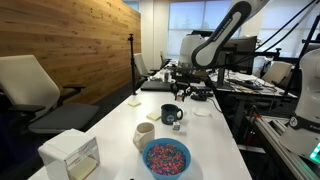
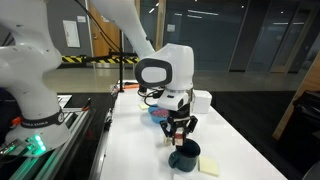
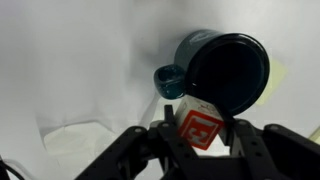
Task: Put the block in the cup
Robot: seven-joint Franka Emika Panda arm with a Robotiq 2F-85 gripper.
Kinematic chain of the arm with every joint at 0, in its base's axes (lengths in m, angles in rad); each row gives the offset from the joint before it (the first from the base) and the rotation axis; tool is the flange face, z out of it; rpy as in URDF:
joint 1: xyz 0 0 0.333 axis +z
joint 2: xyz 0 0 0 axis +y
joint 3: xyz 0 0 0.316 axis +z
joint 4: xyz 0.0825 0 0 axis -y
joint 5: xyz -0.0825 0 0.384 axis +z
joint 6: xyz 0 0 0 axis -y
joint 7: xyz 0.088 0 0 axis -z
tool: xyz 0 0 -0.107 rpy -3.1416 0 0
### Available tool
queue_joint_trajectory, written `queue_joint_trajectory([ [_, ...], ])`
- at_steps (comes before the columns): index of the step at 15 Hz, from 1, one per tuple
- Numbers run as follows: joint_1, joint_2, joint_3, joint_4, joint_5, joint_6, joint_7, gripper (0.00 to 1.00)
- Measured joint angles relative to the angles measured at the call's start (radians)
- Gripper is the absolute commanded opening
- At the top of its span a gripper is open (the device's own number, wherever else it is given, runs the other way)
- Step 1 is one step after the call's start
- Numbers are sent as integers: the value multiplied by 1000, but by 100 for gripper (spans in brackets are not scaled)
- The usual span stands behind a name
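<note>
The block (image 3: pixel 200 127) goes outward over the cup's dark opening next, then down in my gripper, because it still hangs at the cup's rim, short of the cup's middle.
My gripper (image 3: pixel 200 145) is shut on the block (image 3: pixel 200 127), a small white cube with an orange-red letter face. The cup (image 3: pixel 228 68), a dark teal glossy mug with a side handle, stands upright on the white table just beyond the block, its opening facing me. In both exterior views the gripper (image 1: pixel 186 93) (image 2: pixel 178 128) hangs a little above and beside the cup (image 1: pixel 172 114) (image 2: pixel 184 155). The block can be made out in both exterior views, held between the gripper fingers.
A cream cup (image 1: pixel 145 135) and a bowl of colourful bits (image 1: pixel 165 157) stand near the mug. A white box (image 1: pixel 72 155) sits at the table's near corner. A yellow note (image 2: pixel 210 167) lies beside the mug. Office chairs and desks surround the table (image 1: pixel 115 125).
</note>
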Motion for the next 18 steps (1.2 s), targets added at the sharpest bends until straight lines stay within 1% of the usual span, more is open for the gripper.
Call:
queue_joint_trajectory([
  [5,3,58,9,32,26,34,-6,19],
  [16,26,149,24,144,89,36,-33,19],
  [17,28,154,24,150,89,36,-35,69],
  [18,28,158,25,154,91,36,-38,70],
])
